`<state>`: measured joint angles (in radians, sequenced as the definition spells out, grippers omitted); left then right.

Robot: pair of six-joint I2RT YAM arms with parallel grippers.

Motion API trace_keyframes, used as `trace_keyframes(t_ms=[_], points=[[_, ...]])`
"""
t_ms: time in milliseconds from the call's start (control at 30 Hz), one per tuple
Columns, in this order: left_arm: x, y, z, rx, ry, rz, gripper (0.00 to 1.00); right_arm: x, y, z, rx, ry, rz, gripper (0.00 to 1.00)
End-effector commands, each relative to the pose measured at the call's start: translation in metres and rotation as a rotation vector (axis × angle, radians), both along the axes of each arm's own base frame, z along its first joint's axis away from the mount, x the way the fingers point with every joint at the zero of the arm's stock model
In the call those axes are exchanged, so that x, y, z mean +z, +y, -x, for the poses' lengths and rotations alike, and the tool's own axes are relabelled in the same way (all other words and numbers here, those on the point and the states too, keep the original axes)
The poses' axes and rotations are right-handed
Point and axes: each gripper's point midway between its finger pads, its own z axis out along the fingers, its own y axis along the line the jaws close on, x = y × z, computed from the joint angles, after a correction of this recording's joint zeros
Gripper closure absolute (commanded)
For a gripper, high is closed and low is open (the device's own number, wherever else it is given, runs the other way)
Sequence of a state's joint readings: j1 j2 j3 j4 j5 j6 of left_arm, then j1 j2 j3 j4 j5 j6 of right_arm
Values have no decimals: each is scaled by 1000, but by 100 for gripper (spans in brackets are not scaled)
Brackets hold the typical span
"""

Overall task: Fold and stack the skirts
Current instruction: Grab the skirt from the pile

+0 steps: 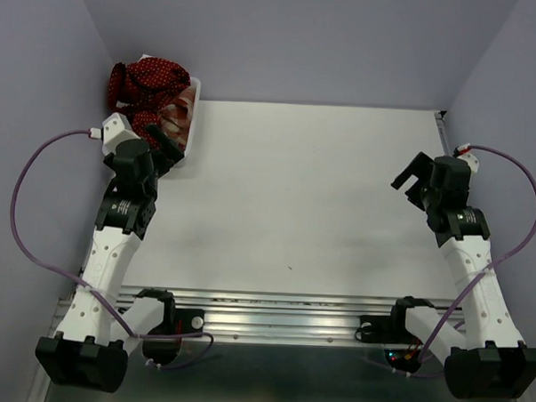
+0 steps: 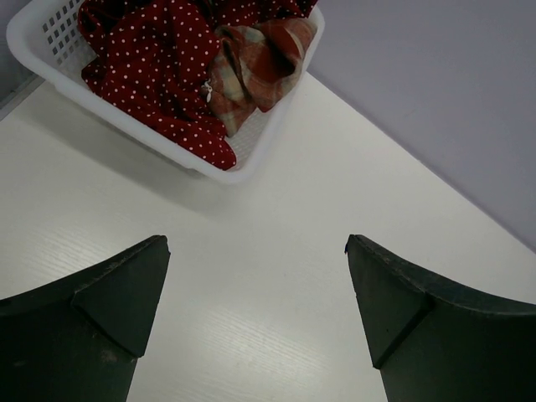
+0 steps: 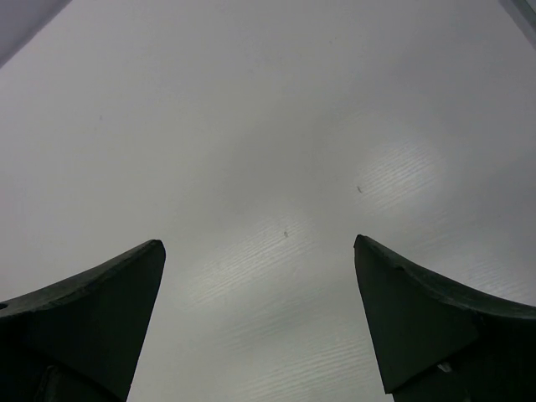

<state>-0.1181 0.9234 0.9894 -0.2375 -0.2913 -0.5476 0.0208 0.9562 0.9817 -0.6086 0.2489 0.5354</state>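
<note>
The left gripper should move outward over the basket (image 1: 197, 118) and down onto the far part of the polka-dot cloth (image 1: 149, 80), because that cloth lies over the plaid skirt.
The skirts lie bunched in a white slotted basket (image 1: 197, 118) at the table's far left corner. Dark red polka-dot cloth (image 1: 149, 80) fills most of it and spills over the rim; the polka-dot skirts (image 2: 159, 75) show in the left wrist view too, with the plaid skirt (image 2: 260, 63) on the basket's right side (image 2: 289, 100). The plaid skirt (image 1: 176, 115) also shows from above. My left gripper (image 1: 164, 145) is open and empty, just short of the basket's near edge; in its own view (image 2: 255, 243) it is above bare table. My right gripper (image 1: 411, 179) is open and empty over the right side, also in its own view (image 3: 260, 243).
The white table (image 1: 295, 193) stretches between the arms. Grey-lilac walls close in on the left, back and right. A metal rail (image 1: 281, 313) runs along the near edge by the arm bases.
</note>
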Motion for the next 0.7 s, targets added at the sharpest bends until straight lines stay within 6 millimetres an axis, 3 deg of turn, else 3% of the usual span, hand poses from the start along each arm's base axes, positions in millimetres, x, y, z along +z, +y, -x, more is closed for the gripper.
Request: trace_keyframes(t_ms=[0,133,167,200,233,267,300,333,367,400,433,467,500,533,567,600,633,667], points=[[17,7,-7,41,-41,-18,1,21,5,-15,6,-129,-34,0],[30,14,-30,68,-59,-41,1,22,11,-25,44,-142,-46,0],[47,14,-39,57,-96,-42,1,23,13,-27,54,-141,-44,0],[52,22,-45,66,-99,-54,1,28,15,-30,71,-147,-45,0],[46,24,-60,60,-74,-60,1,29,15,-31,76,-146,-42,0],[63,25,-70,47,-109,-61,1,30,16,-32,83,-144,-36,0],[67,29,-78,57,-112,-66,1,29,15,-35,82,-139,-32,0],[55,33,-95,63,-79,-77,1,30,15,-36,83,-140,-27,0],[75,42,-106,68,-121,-107,1,33,13,-38,80,-142,-16,0],[77,49,-115,71,-118,-131,1,34,12,-39,78,-142,-11,0],[61,57,-134,74,-65,-161,1,35,12,-40,78,-144,-7,0],[80,61,-143,71,-78,-171,1,35,11,-41,74,-146,-5,0],[79,64,-152,64,-63,-183,1,34,10,-43,69,-145,-4,0],[60,70,-172,64,-11,-192,1,33,10,-43,68,-141,-7,0],[59,75,-182,64,-3,-204,1,33,10,-44,66,-139,-7,0],[79,81,-192,49,-42,-241,1,33,11,-46,70,-139,-10,0],[80,83,-203,31,-45,-257,1,33,12,-47,74,-139,-12,0],[55,86,-224,3,2,-265,1,29,12,-49,79,-128,-10,0]])
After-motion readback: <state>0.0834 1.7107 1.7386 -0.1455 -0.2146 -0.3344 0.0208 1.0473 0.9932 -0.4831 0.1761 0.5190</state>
